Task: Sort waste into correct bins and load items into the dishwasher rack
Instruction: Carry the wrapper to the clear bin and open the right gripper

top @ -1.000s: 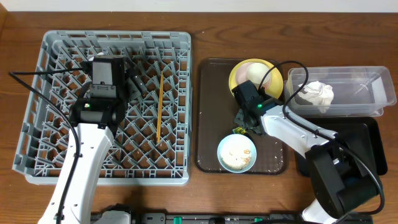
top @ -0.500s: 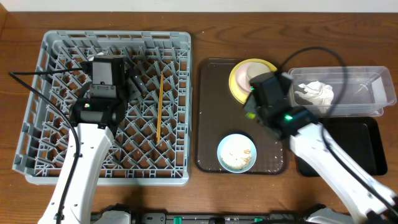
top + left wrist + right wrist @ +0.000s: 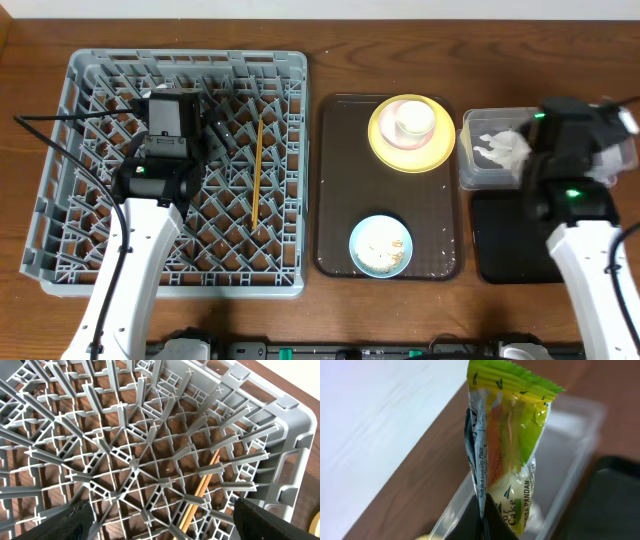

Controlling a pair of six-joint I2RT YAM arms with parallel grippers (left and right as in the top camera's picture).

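The yellow-green snack wrapper goes down in my right gripper next toward the clear tub's bottom beside the white napkin (image 3: 500,148) for release, since the tub lies below the gripper.
The grey dishwasher rack (image 3: 90,220) fills the left side, with the wooden chopsticks (image 3: 257,170) lying in it. My left gripper (image 3: 215,128) hovers over the rack, open and empty; in the left wrist view its fingers (image 3: 160,520) straddle the rack lattice (image 3: 130,460) beside the chopsticks (image 3: 200,492). My right gripper (image 3: 482,520) is shut on the yellow-green snack wrapper (image 3: 512,445) and holds it above the clear tub (image 3: 570,455). In the overhead view the right arm (image 3: 565,140) covers part of the clear tub (image 3: 480,175), which holds the white napkin (image 3: 500,148).
The dark brown serving tray (image 3: 335,200) holds the yellow plate (image 3: 385,145) with a white cup (image 3: 412,122) on it, and the light blue bowl (image 3: 380,245) with rice scraps. The black tray (image 3: 510,245) lies in front of the tub.
My right arm has swung right from the serving tray to above the clear tub, carrying the snack wrapper. The plate and cup are now uncovered. The left arm has not moved.
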